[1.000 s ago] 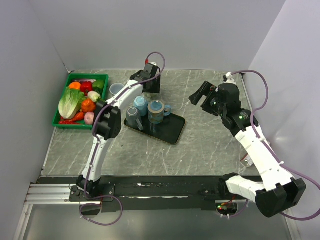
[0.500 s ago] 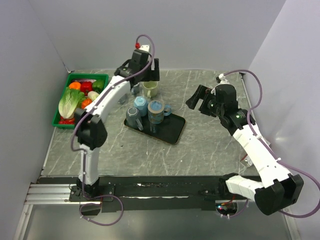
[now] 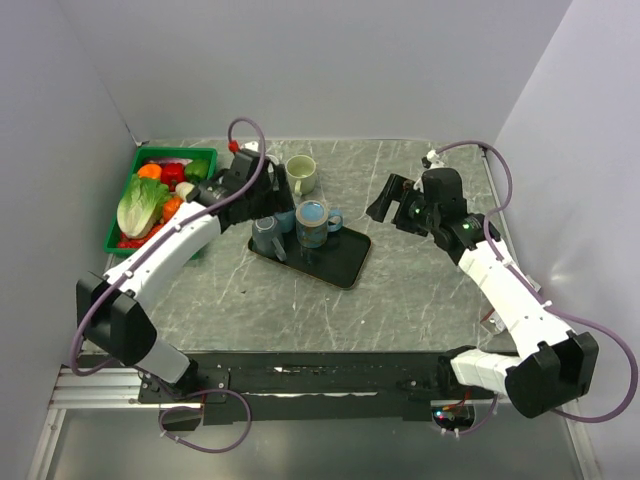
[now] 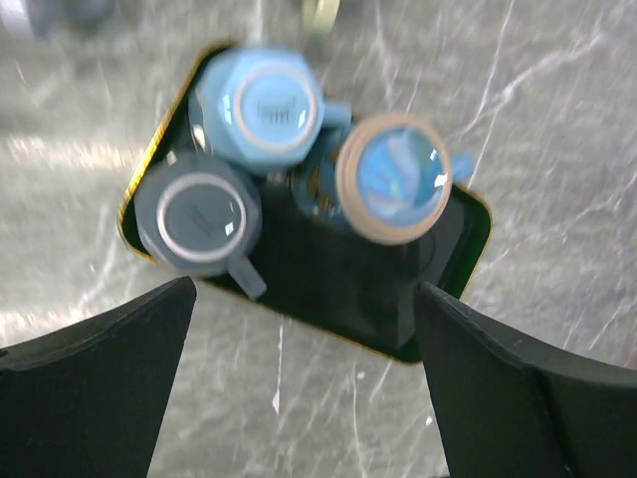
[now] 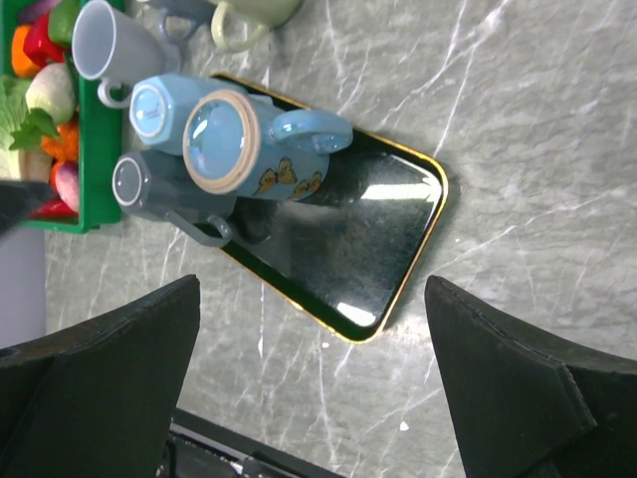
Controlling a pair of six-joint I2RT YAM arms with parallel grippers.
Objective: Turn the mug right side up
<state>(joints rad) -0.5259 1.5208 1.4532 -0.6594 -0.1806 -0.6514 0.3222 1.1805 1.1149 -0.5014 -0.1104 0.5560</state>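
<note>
The grey mug's handle [image 3: 279, 249] [image 4: 247, 278] is below my left gripper's open fingertips and sticks out clear of the mugs beside it, so I should lower them around it next.
A black gold-rimmed tray [image 3: 342, 262] holds three mugs. The light blue mug [image 3: 281, 208] and the grey mug [image 3: 266, 233] stand upside down, bases up. They also show in the left wrist view: light blue [image 4: 267, 105], grey [image 4: 199, 217]. The blue butterfly mug [image 3: 313, 222] shows a cream ring around a glossy blue face [image 4: 393, 177]; I cannot tell base from mouth. A pale green mug [image 3: 301, 173] stands upright on the table behind the tray. My left gripper [image 3: 268, 193] is open and empty above the tray's far left. My right gripper [image 3: 384, 200] is open and empty, right of the tray.
A green basket [image 3: 175, 152] of vegetables stands at the far left. A pale grey mug [image 5: 109, 40] sits beside it, behind the tray. Grey walls close in at the back and both sides.
My left arm has drawn back and up from the pale green mug, which now stands free, and hangs over the tray mugs. My right gripper has shifted slightly left.
</note>
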